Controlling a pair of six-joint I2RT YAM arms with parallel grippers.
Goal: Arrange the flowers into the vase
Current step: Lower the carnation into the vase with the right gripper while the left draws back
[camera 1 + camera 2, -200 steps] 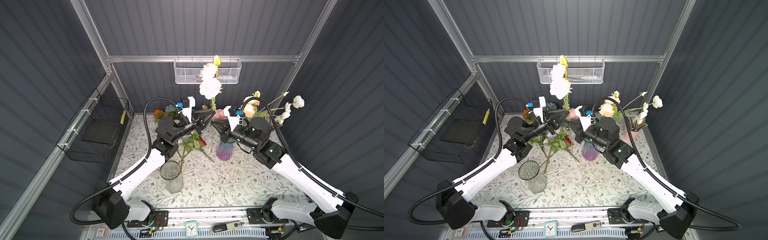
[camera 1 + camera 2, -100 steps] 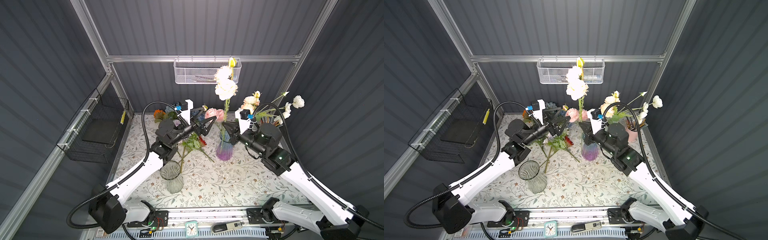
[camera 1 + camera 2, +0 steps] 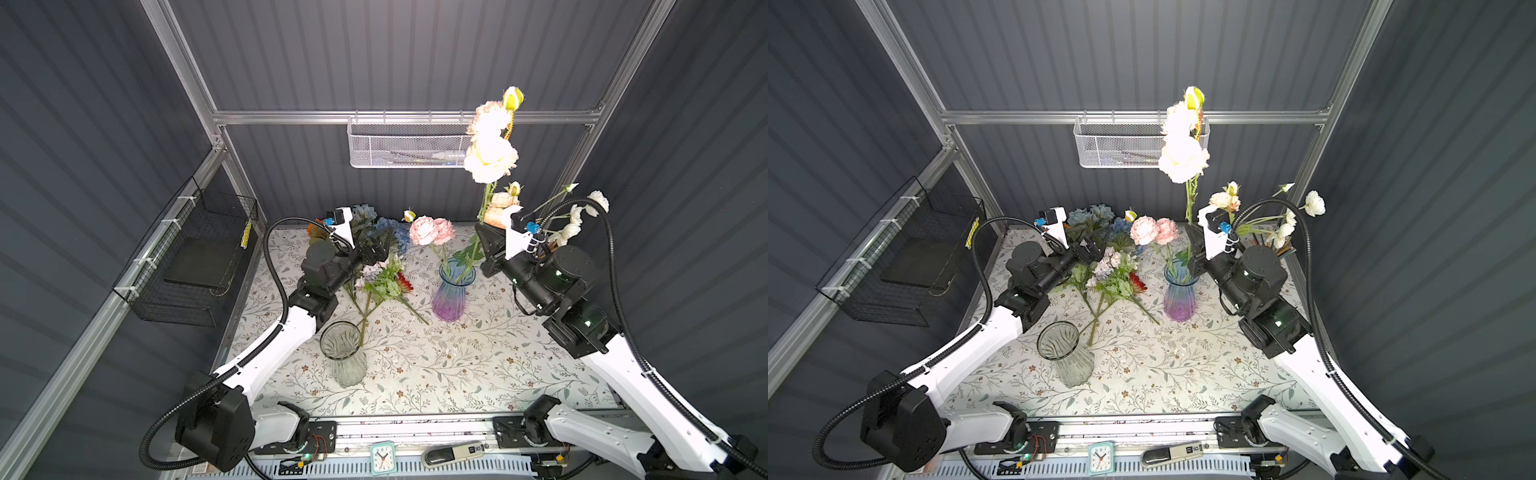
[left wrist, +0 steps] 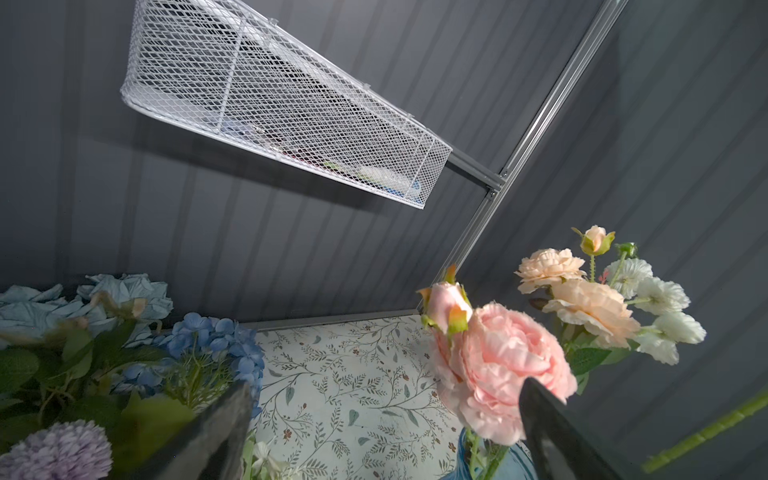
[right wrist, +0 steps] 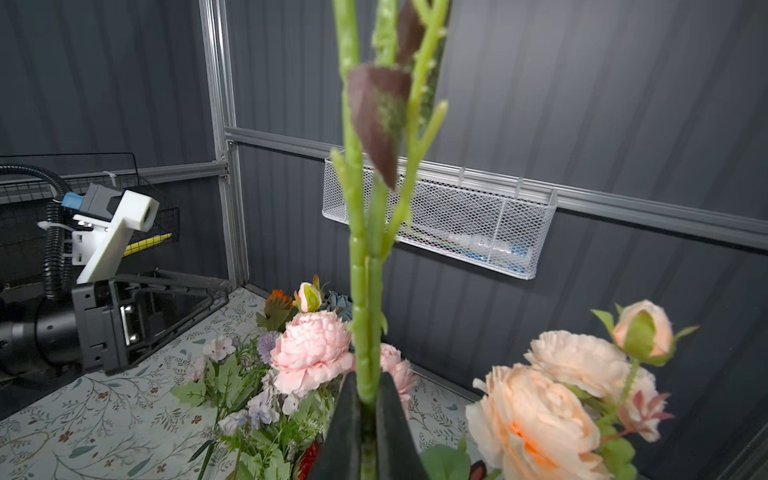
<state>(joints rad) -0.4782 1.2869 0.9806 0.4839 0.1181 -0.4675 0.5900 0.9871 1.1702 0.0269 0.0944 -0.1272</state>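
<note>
The cream flower (image 3: 490, 160) is far above the pink flowers in the vase. Next, my right gripper needs to go down toward the vase's opening (image 3: 457, 274) and let go of the cream flower's green stem there.
A blue-to-purple glass vase (image 3: 449, 293) (image 3: 1179, 297) stands mid-table with pink flowers (image 3: 427, 231) (image 4: 505, 365) in it. My right gripper (image 3: 482, 235) (image 5: 365, 395) is shut on the green stem (image 5: 359, 270) of a tall cream flower (image 3: 490, 160) (image 3: 1183, 160), held upright just right of the vase's mouth. The stem's lower end slants toward that mouth; whether it is inside I cannot tell. Left of the vase, my left gripper (image 3: 380, 246) (image 4: 384, 386) is open and empty above a loose bunch of flowers (image 3: 384, 280) (image 3: 1113, 276) lying on the cloth.
A clear glass vase (image 3: 343, 353) stands empty near the front left. Blue hydrangeas (image 3: 388, 228) lie at the back. Peach and white flowers (image 3: 575, 220) stand at the back right. A white mesh basket (image 3: 409, 145) hangs on the rear wall, a black wire basket (image 3: 195, 262) on the left wall.
My left gripper let go of the cream flower's stem, opened wide and drew back left. The right gripper carried the flower rightward, from left of the vase to its right side.
</note>
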